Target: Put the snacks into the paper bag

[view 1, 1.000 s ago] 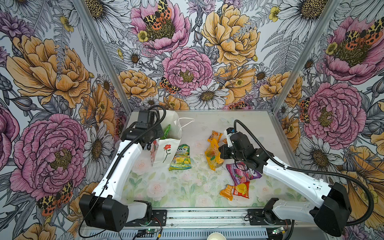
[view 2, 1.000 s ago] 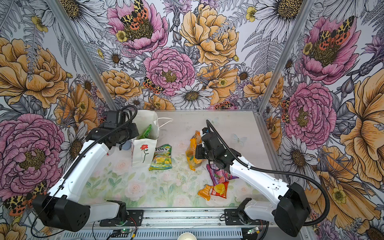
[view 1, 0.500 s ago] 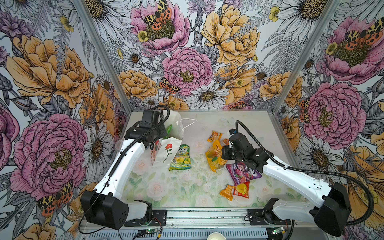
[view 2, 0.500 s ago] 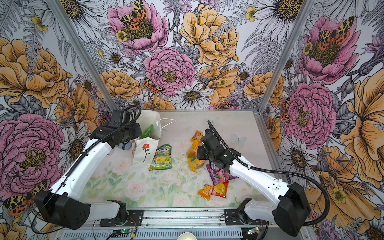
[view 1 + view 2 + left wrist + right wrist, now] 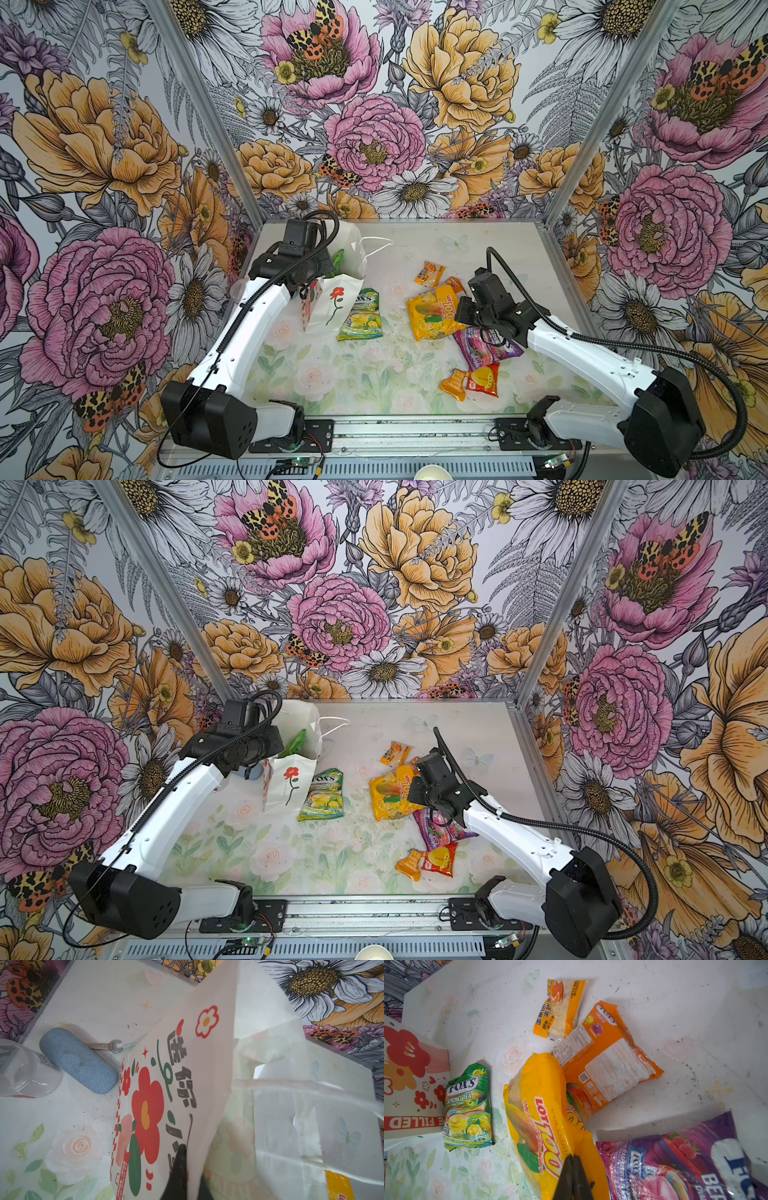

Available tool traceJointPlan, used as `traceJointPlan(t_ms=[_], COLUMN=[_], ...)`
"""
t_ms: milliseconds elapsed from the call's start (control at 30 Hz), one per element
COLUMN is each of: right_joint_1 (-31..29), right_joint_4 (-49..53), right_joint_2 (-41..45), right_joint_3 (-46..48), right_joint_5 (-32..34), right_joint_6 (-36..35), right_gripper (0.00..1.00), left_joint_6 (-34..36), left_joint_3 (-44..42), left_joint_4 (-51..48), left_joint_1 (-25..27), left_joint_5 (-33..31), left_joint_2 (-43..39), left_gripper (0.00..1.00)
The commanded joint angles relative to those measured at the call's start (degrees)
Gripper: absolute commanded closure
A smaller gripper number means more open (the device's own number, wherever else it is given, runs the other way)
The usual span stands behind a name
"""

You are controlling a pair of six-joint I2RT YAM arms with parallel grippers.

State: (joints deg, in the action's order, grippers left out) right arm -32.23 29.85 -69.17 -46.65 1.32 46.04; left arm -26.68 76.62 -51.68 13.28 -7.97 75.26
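Observation:
The robot's right gripper will next move down toward the tabletop and a little toward the green-yellow packet (image 5: 361, 316), and let go of the yellow packet's edge (image 5: 456, 325), since the packet overlaps the orange one.
The white paper bag (image 5: 332, 303) (image 5: 291, 787) with a red flower stands at the back left, its mouth open upward. A green snack (image 5: 338, 259) lies inside it. My left gripper (image 5: 187, 1178) is shut on the bag's side wall (image 5: 187, 1084) near the rim. Beside the bag lies a green-yellow packet (image 5: 361, 316) (image 5: 467, 1105). My right gripper (image 5: 573, 1176) is shut on the edge of the yellow packet (image 5: 430, 316) (image 5: 542, 1105), which overlaps an orange packet (image 5: 608, 1064). A small orange packet (image 5: 429, 273), a purple packet (image 5: 482, 347) and small red and orange packets (image 5: 482, 379) lie around.
Behind the bag on the left lie a blue fabric case (image 5: 76, 1059), a small wrench (image 5: 104, 1045) and a clear plastic cup (image 5: 22, 1072) (image 5: 239, 289). Metal posts and flowered walls close in three sides. A paper cup (image 5: 430, 473) sits beyond the front rail.
My left gripper has shifted a little to the right with the bag's wall. My right gripper has edged slightly right and forward, keeping hold of the yellow packet.

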Motion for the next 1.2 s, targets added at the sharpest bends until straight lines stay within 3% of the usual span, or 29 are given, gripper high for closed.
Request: traceJointPlan(t_ms=[0, 67, 233, 367, 600, 800, 967, 1033, 1100, 1167], right_joint_1=[0.78, 1.91, 2.83, 4.02, 4.67, 5.02, 4.91, 5.02, 5.06, 5.12], right_joint_4=[-6.45, -9.5, -10.46, -12.6, -14.07, -15.31, -18.34, -18.32, -18.28, -18.26], right_joint_2=[1.01, 0.36, 1.82, 1.76, -0.18, -5.45, -8.36, -8.72, -7.62, -5.16], right_joint_3=[2.35, 4.02, 6.33, 8.25, 9.55, 8.41, 7.39, 7.44, 7.88, 8.54], right_joint_5=[-6.52, -10.63, -8.99, -9.89, -10.43, -10.91, -15.09, -15.3, -15.14, -14.95], right_joint_6=[2.48, 2.4, -0.54, -2.38, -6.03, -9.03, -10.08, -10.2, -9.49, -8.46], right_gripper=[1.0, 1.0, 1.0, 0.84, 0.46, 0.38, 0.44, 0.61, 0.85, 0.98], left_joint_6=[-0.58, -0.48, -0.12, -0.15, -0.01, -0.18, -0.04, -0.03, 0.0, 0.37], left_joint_3=[0.07, 0.07, -0.67, -0.77, -0.77, -0.61, -0.51, -0.35, -0.16, 0.19], left_joint_4=[-1.15, -1.21, -1.19, -1.16, -1.16, -1.09, -1.1, -1.14, -1.14, -1.12], left_joint_1=[0.42, 0.38, 0.08, -0.12, -0.15, 0.09, 0.83, 1.21, 1.71, 2.29], left_joint_5=[-0.94, -0.76, -0.9, -0.77, -0.74, -0.29, -0.29, -0.01, 0.1, 0.78], left_joint_2=[0.14, 0.15, -0.03, -0.12, -0.12, -0.03, 0.05, 0.16, 0.31, 0.58], left_gripper=[1.0, 1.0, 1.0, 1.0, 1.0, 1.0, 1.0, 1.0, 1.0, 1.0])
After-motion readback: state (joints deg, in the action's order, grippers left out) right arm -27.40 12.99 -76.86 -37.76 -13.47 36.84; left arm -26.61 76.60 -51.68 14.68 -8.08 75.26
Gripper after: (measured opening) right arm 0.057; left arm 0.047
